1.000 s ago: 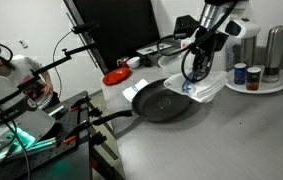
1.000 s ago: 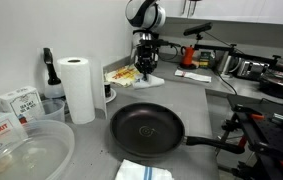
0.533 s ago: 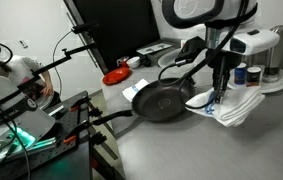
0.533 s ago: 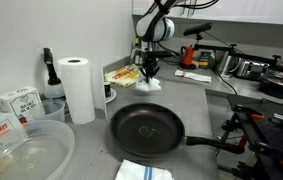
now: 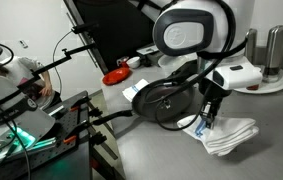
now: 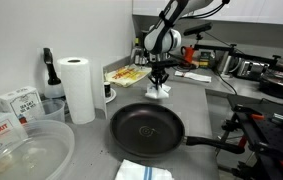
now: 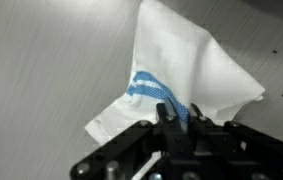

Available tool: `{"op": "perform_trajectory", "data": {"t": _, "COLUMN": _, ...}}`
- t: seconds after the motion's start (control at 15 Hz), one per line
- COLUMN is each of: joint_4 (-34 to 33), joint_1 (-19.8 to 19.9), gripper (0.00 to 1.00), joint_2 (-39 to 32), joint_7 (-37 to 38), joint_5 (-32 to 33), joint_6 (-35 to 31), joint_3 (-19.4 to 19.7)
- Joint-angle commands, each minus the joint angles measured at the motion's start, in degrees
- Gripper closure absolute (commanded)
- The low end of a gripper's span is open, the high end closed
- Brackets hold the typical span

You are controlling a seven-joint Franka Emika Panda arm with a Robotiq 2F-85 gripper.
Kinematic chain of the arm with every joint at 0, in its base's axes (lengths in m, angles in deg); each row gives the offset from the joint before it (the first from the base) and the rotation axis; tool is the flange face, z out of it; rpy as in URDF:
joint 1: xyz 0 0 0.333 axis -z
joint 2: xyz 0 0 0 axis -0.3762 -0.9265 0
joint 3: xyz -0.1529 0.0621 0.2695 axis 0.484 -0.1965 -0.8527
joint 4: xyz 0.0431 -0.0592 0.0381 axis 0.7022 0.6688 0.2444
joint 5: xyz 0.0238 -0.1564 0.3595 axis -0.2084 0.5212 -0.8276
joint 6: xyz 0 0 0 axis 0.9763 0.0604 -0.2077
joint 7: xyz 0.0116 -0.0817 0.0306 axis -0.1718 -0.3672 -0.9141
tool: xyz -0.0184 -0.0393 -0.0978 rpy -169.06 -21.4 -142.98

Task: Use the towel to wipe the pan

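Next, my gripper lowers toward the grey counter beside the pan, just below it, and releases the towel. The towel's loose end already rests there.
A white towel with a blue stripe hangs from my gripper, which is shut on its edge. In an exterior view the towel trails on the grey counter beside the black pan, with my gripper at its far left part. In an exterior view the towel hangs under my gripper, just behind the pan, which lies flat with its handle pointing right.
A paper towel roll, a clear bowl and boxes stand left of the pan. Another white cloth lies at the front edge. Cans and metal grinders sit on a white plate. A red dish lies behind.
My arm has swung across and lower, dragging the towel away from the plate of cans along the counter.
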Motion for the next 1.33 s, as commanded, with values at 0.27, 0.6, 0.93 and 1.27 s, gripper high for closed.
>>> {"op": "perform_trajectory", "data": {"t": 0.27, "joint_4": 1.87, "joint_1": 0.38, "gripper": 0.97, "joint_2": -0.94, "joint_7": 4.37, "joint_5": -1.43, "joint_6": -0.64, "joint_3": -0.01}}
{"op": "perform_trajectory", "data": {"t": 0.6, "joint_4": 1.70, "joint_1": 1.21, "gripper": 0.97, "joint_2": -2.42, "joint_7": 5.41, "joint_5": -1.94, "joint_6": -0.08, "joint_3": -0.07}}
{"op": "perform_trajectory", "data": {"t": 0.93, "joint_4": 2.33, "joint_1": 1.52, "gripper": 0.64, "joint_2": -2.53, "joint_7": 4.88, "joint_5": -2.27, "joint_6": 0.23, "joint_3": -0.20}}
{"op": "perform_trajectory", "data": {"t": 1.27, "joint_4": 4.61, "joint_1": 1.60, "gripper": 0.28, "joint_2": 1.71, "joint_7": 2.42, "joint_5": -3.49, "joint_6": 0.27, "joint_3": -1.92}}
